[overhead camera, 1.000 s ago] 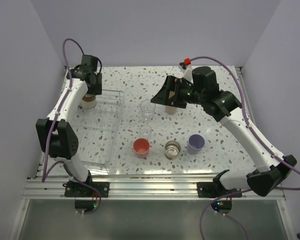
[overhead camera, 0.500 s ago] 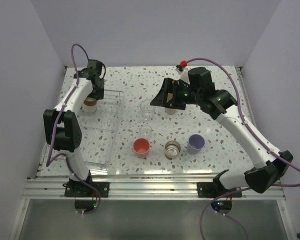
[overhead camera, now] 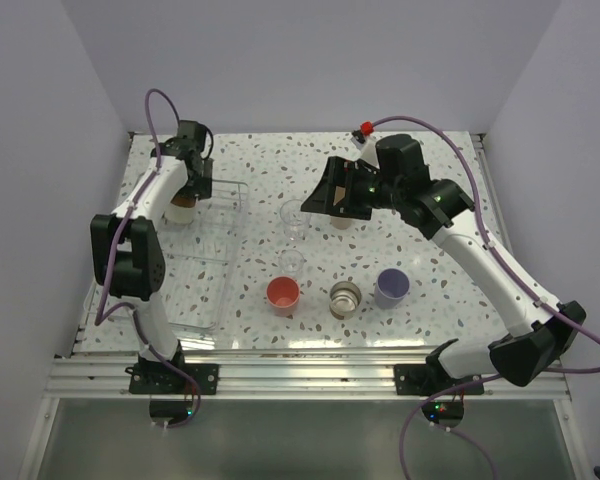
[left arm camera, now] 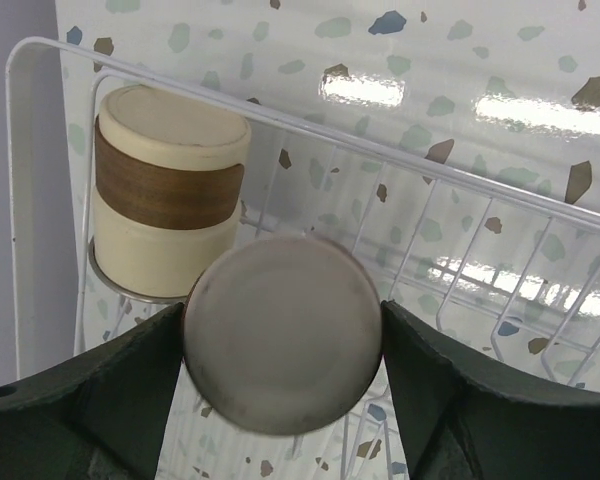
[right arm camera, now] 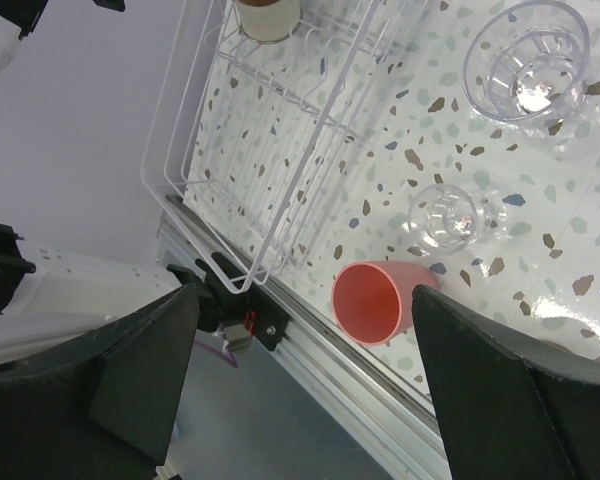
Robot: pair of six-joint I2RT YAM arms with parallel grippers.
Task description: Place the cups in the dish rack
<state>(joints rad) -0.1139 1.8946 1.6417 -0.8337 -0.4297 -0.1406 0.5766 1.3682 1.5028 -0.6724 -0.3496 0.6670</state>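
Next, my right gripper goes back and down onto the brown-banded cup's rim [overhead camera: 332, 293], on the side facing the coral-red cup, as the brown-banded cup stands opening up.
My left gripper [overhead camera: 187, 195] [left arm camera: 283, 322] is over the far left corner of the dish rack [overhead camera: 238, 240] [left arm camera: 380, 145]. It is shut on an upside-down cream cup [left arm camera: 283, 333], with a finger touching each side. Another cream cup with a brown band [left arm camera: 165, 190] stands upside down in the rack corner just beyond. My right gripper [overhead camera: 340, 190] [right arm camera: 305, 295] hangs open and empty above the tall beige cup [overhead camera: 340, 219]. On the table stand two clear cups [overhead camera: 295, 218] [overhead camera: 291, 262], a coral-red cup [overhead camera: 282, 293] [right arm camera: 375, 300], a silver metal cup [overhead camera: 345, 297] and a lavender cup [overhead camera: 391, 287].
The white piece with a red cap [overhead camera: 364, 131] is part of my right arm's wrist. The table's metal front rail [right arm camera: 310, 350] runs just below the rack [right arm camera: 280, 150] and the coral-red cup. Walls close in on both sides.
My left arm's elbow has swung in and its wrist has shifted slightly right over the rack corner, cup still between the fingers. My right gripper has edged slightly down.
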